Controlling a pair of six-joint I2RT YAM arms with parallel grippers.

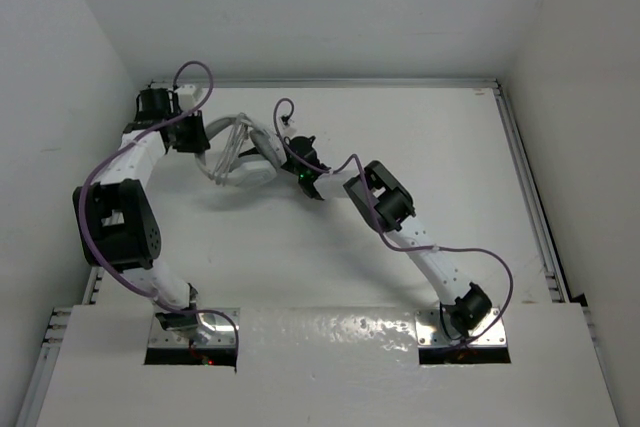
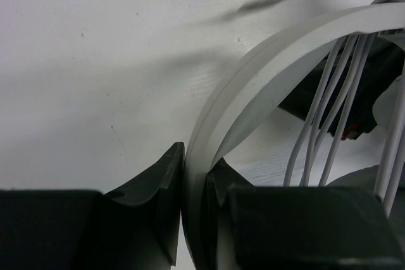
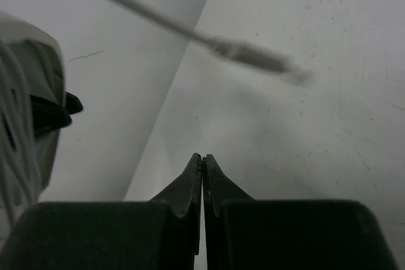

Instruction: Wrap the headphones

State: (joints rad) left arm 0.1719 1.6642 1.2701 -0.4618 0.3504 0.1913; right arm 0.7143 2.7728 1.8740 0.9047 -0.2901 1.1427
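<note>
My left gripper carries the cable-wrapped headband to the left in the top view next, lowers it and releases it, since bare tabletop lies below on that side.
The white headphones (image 1: 247, 155) are held up left of centre, above the table. My left gripper (image 1: 196, 135) is shut on the curved headband (image 2: 266, 61), which runs straight between the jaws of that gripper (image 2: 193, 156). Several strands of the thin pale cable (image 2: 323, 124) cross the headband's arc. My right gripper (image 1: 296, 147) is just right of the headphones. In the right wrist view it (image 3: 202, 157) is shut with nothing visible between its jaws. The cable's plug end (image 3: 253, 56) hangs in the air ahead of it. An ear cup (image 3: 38, 93) shows at the left edge.
The white back wall (image 3: 114, 61) stands just beyond the headphones, and the left wall (image 1: 60, 67) is close to my left arm. Purple arm cables (image 1: 190, 72) loop above both wrists. A metal rail (image 1: 530, 197) edges the table on the right.
</note>
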